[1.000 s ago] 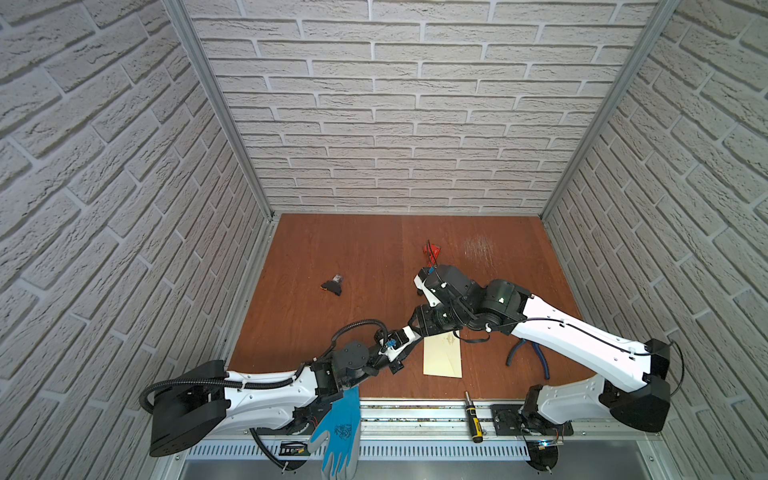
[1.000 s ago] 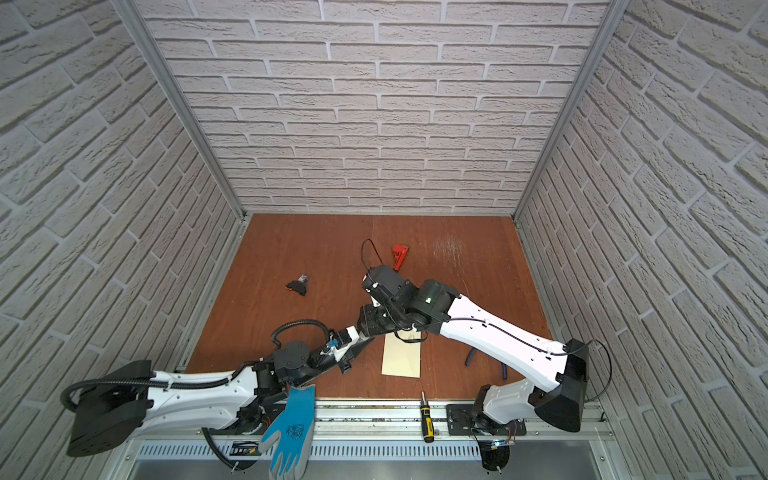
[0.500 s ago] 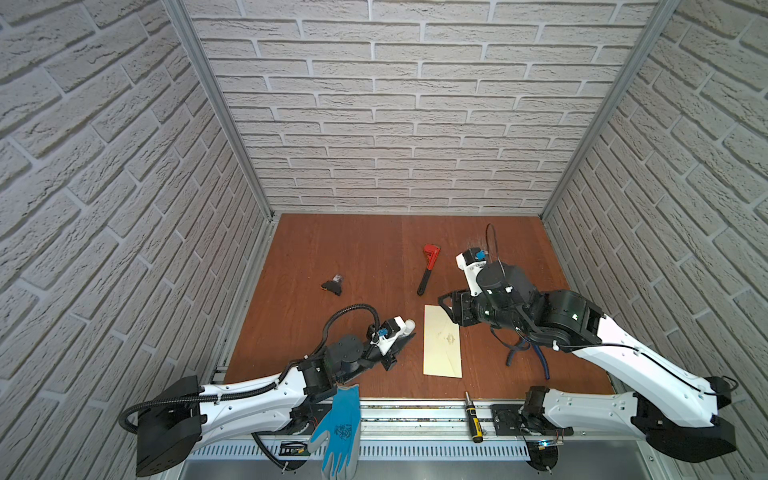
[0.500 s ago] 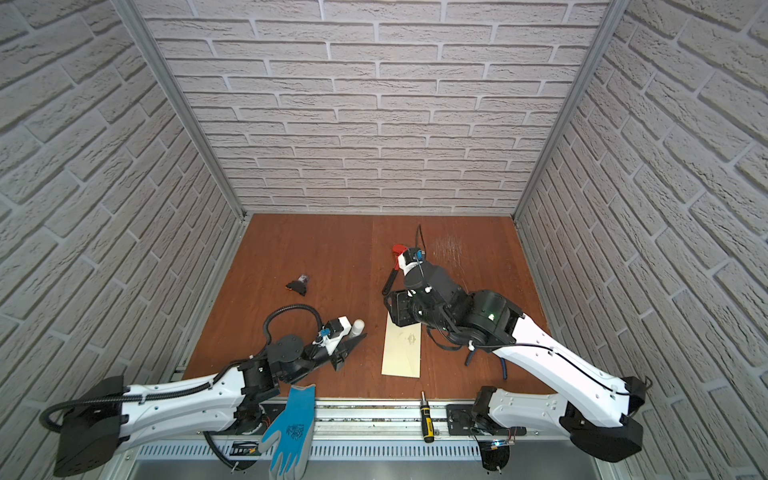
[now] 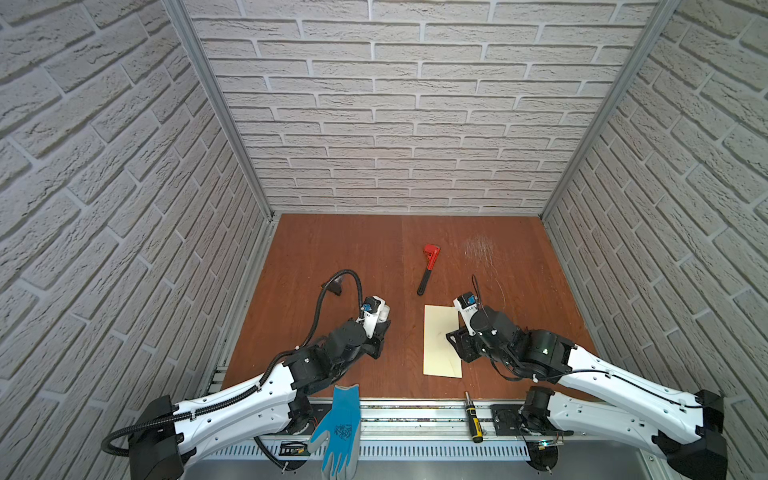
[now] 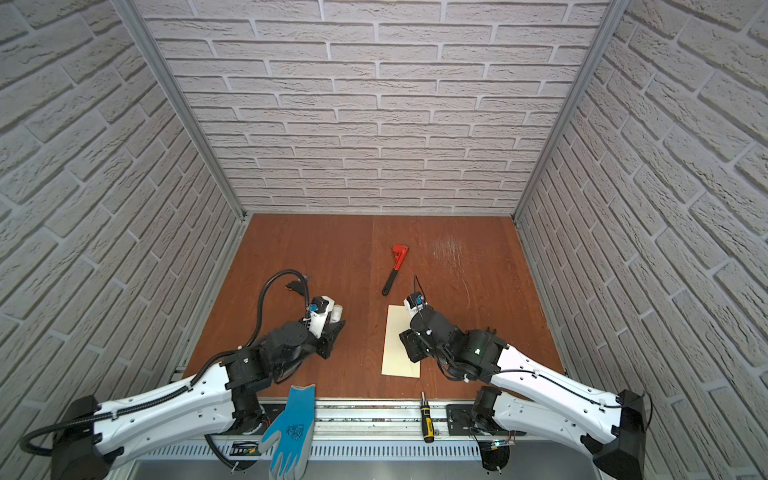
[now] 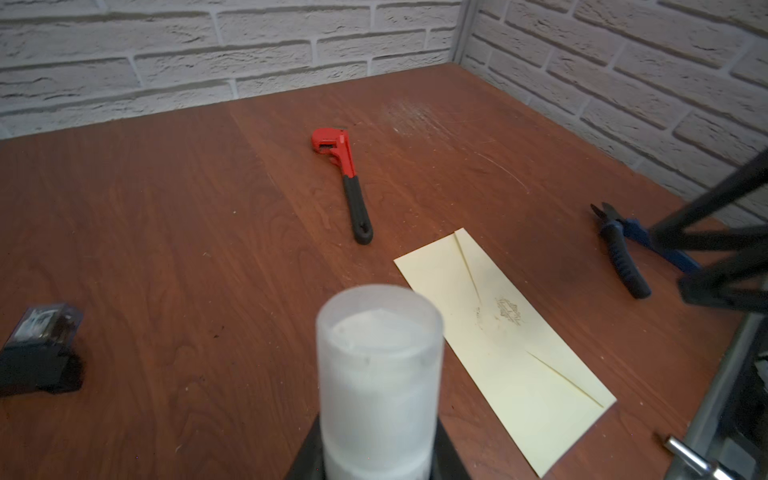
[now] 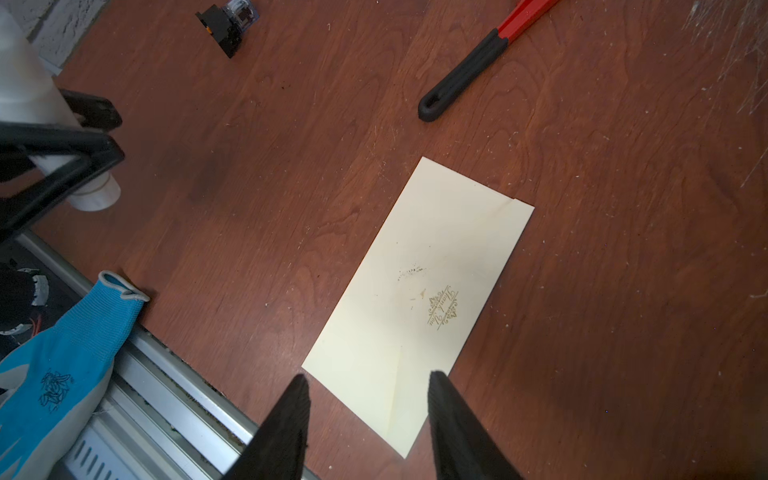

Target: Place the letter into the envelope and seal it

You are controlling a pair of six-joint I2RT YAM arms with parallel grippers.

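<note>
With the flap folded down, my left gripper should tilt downward and lower the glue stick to the clear tabletop (image 5: 388, 345) beside the envelope below, to release it.
The cream envelope (image 5: 441, 340) (image 6: 401, 345) lies flat on the table, flap side up with the flap folded down (image 7: 507, 332). It carries a small gold mark (image 8: 444, 307). The letter is out of view. My right gripper (image 8: 368, 382) is open and empty, just above the envelope's near end (image 5: 457, 345). My left gripper (image 7: 376, 449) is shut on a white glue stick (image 7: 378, 365), held to the left of the envelope (image 5: 376, 336). The stick's end (image 8: 95, 195) points down at the table.
A red wrench with a black handle (image 5: 429, 266) lies beyond the envelope. A small black relay (image 7: 41, 345) sits at the left. Blue pliers (image 7: 619, 249) lie at the right. A blue glove (image 5: 338, 428) and a screwdriver (image 5: 471, 415) rest on the front rail.
The two grippers were together at the envelope's left edge and have drawn apart. The left has gone left with the glue stick, the right back over the envelope. The envelope has not moved.
</note>
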